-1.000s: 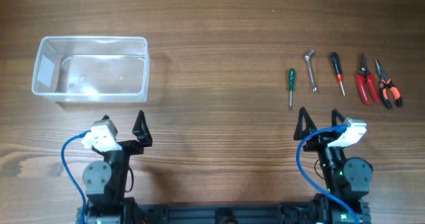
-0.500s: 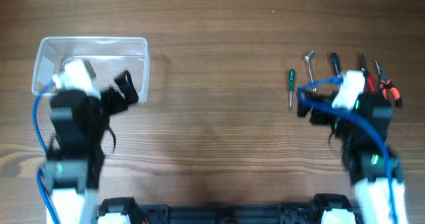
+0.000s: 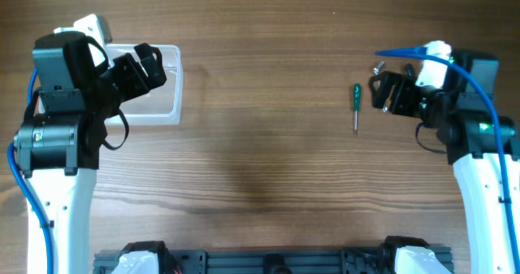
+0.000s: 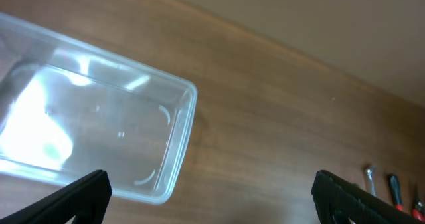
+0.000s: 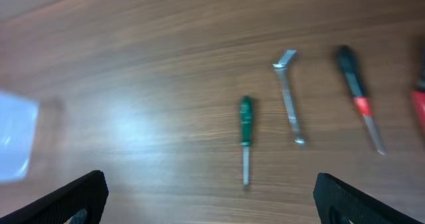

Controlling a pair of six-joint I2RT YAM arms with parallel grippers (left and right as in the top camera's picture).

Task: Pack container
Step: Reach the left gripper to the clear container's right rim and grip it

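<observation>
The container's rim facing the tools is slanted in the left wrist view, so the robot's left gripper will turn square to it, go down astride it and close.
The clear plastic container [image 3: 166, 103] sits at the far left of the table, mostly hidden under my left arm; the left wrist view shows it empty [image 4: 99, 137]. My left gripper [image 3: 145, 69] is open and empty above the container's right end. My right gripper [image 3: 388, 92] is open and empty above the tools at the right. A green-handled screwdriver [image 3: 356, 103] lies left of it, also in the right wrist view [image 5: 246, 134]. A silver wrench [image 5: 289, 106] and a black and red screwdriver [image 5: 358, 98] lie beside it.
A red tool handle [image 5: 418, 111] shows at the right edge of the right wrist view; the arm hides the pliers from overhead. The wooden table [image 3: 260, 160] spreads between the container and the tools.
Both arms have reached forward from the near edge. The left gripper now hangs over the container and the right gripper over the row of tools. Nothing was picked up.
</observation>
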